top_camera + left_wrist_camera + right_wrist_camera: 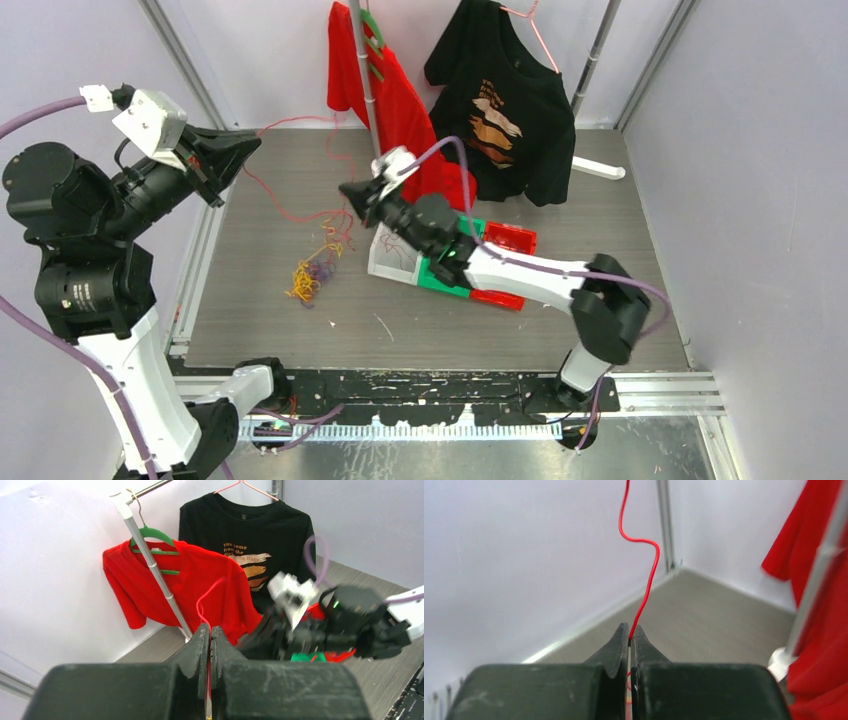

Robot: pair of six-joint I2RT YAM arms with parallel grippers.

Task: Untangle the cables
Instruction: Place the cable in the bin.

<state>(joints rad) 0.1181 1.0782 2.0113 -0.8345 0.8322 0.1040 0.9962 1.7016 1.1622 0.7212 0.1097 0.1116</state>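
The robot's right gripper will move over the white bin next and tilt its fingers down to let go of the cable, since red strands are already inside the bin.
A thin red cable (285, 212) runs across the grey table between my two grippers. My left gripper (248, 146) is raised at the back left and shut on it; the cable (202, 600) rises from between the closed fingertips (210, 628). My right gripper (350, 190) is over the table's middle and shut on the same cable, which (644, 585) climbs in a wavy line from its tips (629, 631). A small tangle of yellow and purple cables (312, 272) lies on the table below and between the grippers.
A red shirt (395, 100) and a black shirt (515, 110) hang on a rack with a metal pole (368, 80) at the back. Red, green and white bins (500, 240) sit under my right arm. Walls close in the left, back and right sides.
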